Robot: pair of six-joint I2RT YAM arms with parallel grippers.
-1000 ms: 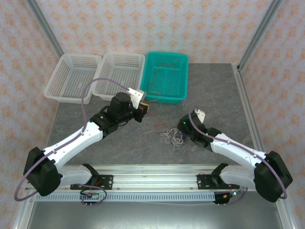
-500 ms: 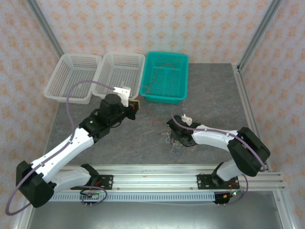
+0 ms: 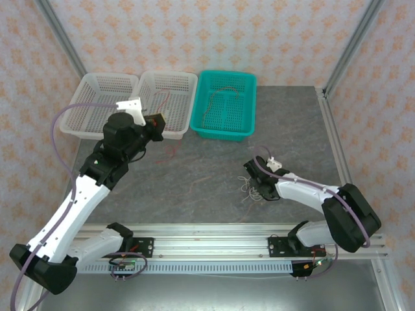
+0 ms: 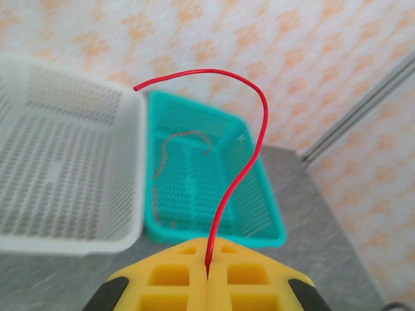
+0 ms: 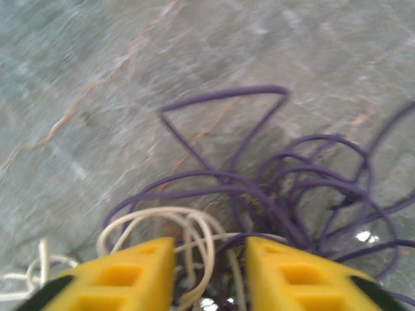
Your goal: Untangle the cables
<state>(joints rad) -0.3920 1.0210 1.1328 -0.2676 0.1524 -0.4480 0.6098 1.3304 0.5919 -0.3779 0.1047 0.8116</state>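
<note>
The teal basket stands beside the middle white basket [image 3: 176, 86] and already holds a reddish cable. The left gripper should next carry its thin red cable outward over that teal basket and let go of it.
My left gripper [image 3: 157, 121] hangs raised at the front of the middle white basket [image 3: 176, 86], shut on a thin red cable [image 4: 242, 174]. That cable rises from between the yellow fingers [image 4: 168, 278] and curls over to the left. On the grey table lies a tangle of cables [image 3: 249, 192], made of purple loops [image 5: 259, 188] and white loops [image 5: 194, 220]. My right gripper [image 3: 253, 183] is low over the tangle. Its jaws stand apart, with white and purple strands lying loose between them [image 5: 211, 259].
A teal basket [image 3: 227, 135] at the back holds a thin reddish cable [image 3: 220, 97], also seen in the left wrist view [image 4: 175, 146]. A second white basket [image 3: 97, 103] stands to the far left. Metal frame posts rise at the table's back corners.
My left arm swung left, carrying the red cable from in front of the teal basket to the middle white basket. My right gripper came down onto the tangle and its jaws narrowed.
</note>
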